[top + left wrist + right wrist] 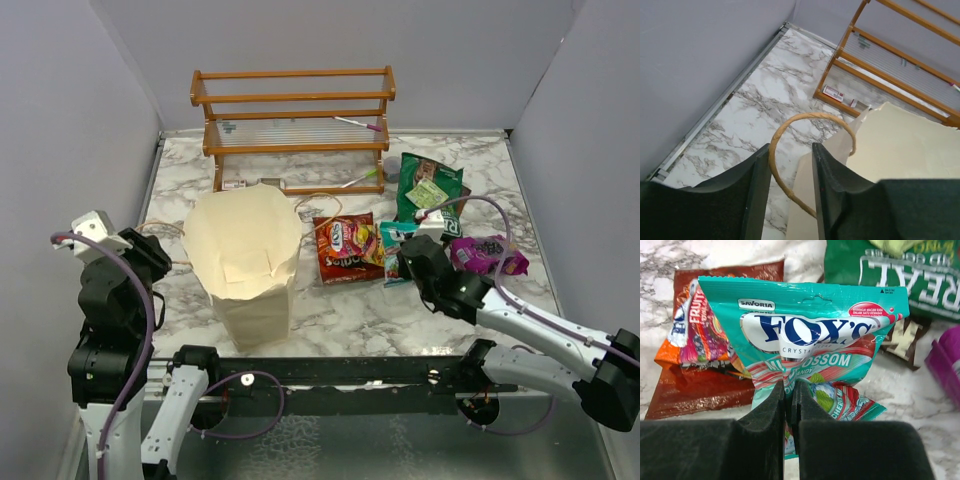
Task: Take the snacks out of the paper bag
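My right gripper lowers the teal candy packet onto the bare marble below next, between the orange-red packet (343,250) and the purple one, and lets go of it.
The cream paper bag (245,262) stands upright and open-topped on the marble table, left of centre. My left gripper (152,256) is at its left side, open, with the bag's tan cord handle (790,122) looping between the fingers (752,185) and the bag's wall (900,145) to the right. My right gripper (408,254) is shut on a teal candy packet (805,325), right of the bag. Around it lie an orange-red packet (343,250), a green packet (430,185), a purple packet (487,255) and a brown one (902,342). The bag's inside is visible.
A wooden rack (290,120) stands at the back, with small items on and under it; it also shows in the left wrist view (890,55). Grey walls close in the left, back and right sides. A metal rail runs along the near edge.
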Robot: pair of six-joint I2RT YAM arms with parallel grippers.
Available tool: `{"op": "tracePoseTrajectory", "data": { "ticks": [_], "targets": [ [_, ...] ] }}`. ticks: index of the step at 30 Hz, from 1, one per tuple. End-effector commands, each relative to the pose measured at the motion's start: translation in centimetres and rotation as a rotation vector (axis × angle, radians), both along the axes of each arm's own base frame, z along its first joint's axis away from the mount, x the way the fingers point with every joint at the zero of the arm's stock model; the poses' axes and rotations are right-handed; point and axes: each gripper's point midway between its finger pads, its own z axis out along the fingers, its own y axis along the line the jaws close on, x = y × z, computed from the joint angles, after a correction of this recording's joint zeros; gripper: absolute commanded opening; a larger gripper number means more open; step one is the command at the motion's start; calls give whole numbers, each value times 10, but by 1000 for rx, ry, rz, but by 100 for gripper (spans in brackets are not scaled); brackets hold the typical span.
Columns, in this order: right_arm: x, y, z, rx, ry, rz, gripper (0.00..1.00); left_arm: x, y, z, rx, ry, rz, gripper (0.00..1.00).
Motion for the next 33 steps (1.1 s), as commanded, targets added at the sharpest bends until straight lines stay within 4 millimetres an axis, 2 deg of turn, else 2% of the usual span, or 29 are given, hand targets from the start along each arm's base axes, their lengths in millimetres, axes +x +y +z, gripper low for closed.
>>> {"op": "tracePoseTrajectory", "data": {
  "ticks": [1, 4, 10, 12, 15, 17, 20, 22, 23, 28, 30, 33],
  "targets": [
    [-12, -3, -8, 152, 44, -82, 2, -11, -3, 19, -35, -83, -12, 43],
    [-16, -14, -19, 134, 68, -134, 2, -16, -6, 30, -41, -124, -34, 53],
    [-18, -26, -47, 95, 86, -196, 6, -25, -15, 55, -60, -191, -89, 81],
    [-16, -27, -53, 78, 91, -203, 10, -28, -20, 65, -64, -210, -119, 98],
    [-17, -27, -56, 62, 106, -208, 26, -40, -22, 94, -57, -262, -141, 99],
    [-16, -27, -51, 46, 101, -197, 46, -48, -20, 106, -51, -286, -137, 99],
    [-13, -21, -27, 38, 73, -136, 82, -59, -17, 124, -49, -333, -124, 99],
    [-13, -18, -6, 45, 54, -105, 97, -65, -17, 138, -55, -378, -126, 99],
    [-13, -16, 7, 48, 40, -82, 100, -67, -18, 145, -56, -401, -138, 99],
    [-12, -11, 80, 98, -69, 1, 99, -66, -32, 170, -53, -467, -225, 99],
    [-15, -8, 116, 127, -137, 60, 99, -62, -40, 177, -51, -476, -270, 99],
    [-22, -14, 171, 161, -259, 115, 99, -59, -55, 188, -48, -493, -353, 99]
  ]
}}
